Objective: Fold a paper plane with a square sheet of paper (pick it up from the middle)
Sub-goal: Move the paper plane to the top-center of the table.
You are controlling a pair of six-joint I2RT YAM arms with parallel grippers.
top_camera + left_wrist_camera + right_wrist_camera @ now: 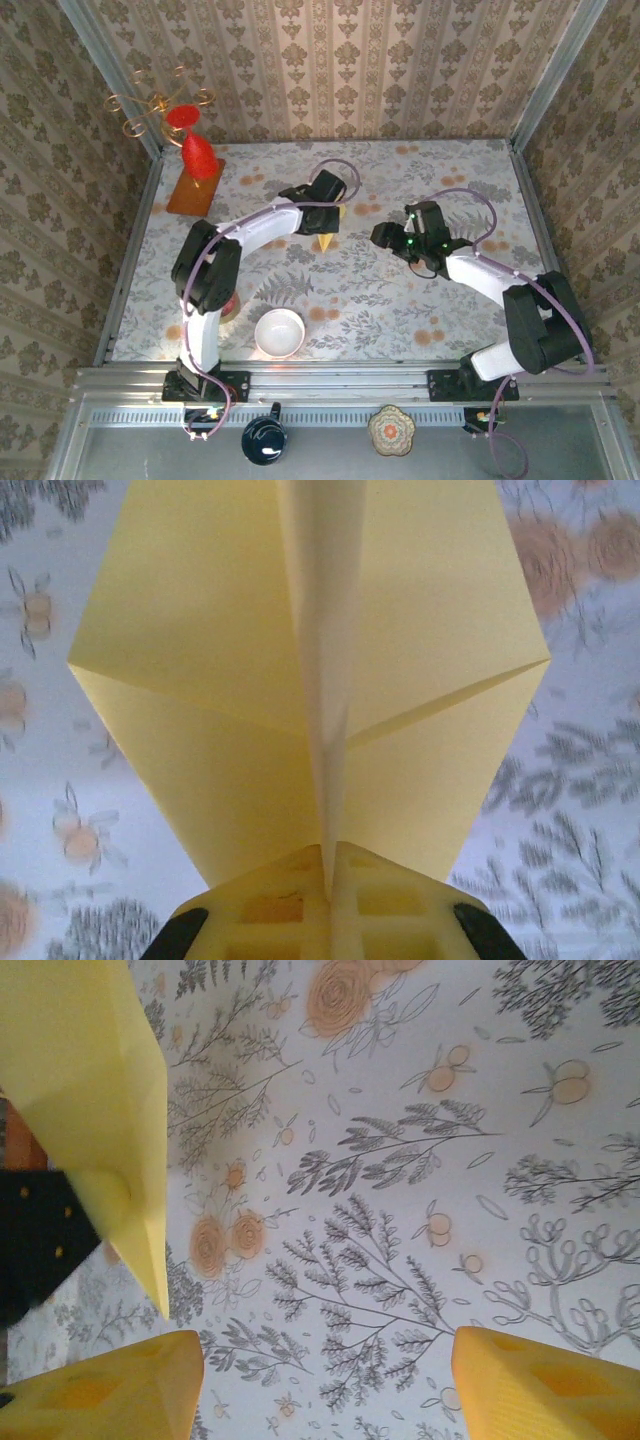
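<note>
The robot's left gripper will next move the hanging plane down and outward onto the bare floral tablecloth, which lies below and slightly outward, and let go of the crease there.
The square sheet of paper is folded into a pale yellow paper plane (200,630) with a centre crease. My left gripper (330,880) is shut on that crease, and the wings spread to both sides above the floral tablecloth. From above, the left gripper (322,215) holds the plane mid-table with its sharp point (325,242) aimed at the near edge. My right gripper (383,236) hovers just right of it. In the right wrist view its yellow fingers (110,1390) stand wide apart with nothing between them, and the plane (80,1080) hangs at the upper left.
A white bowl (279,332) sits near the front edge. At the back left, an orange-brown board (195,185) carries a gold wine glass rack, with an upside-down red goblet hanging from it. Patterned walls close off three sides of the table.
</note>
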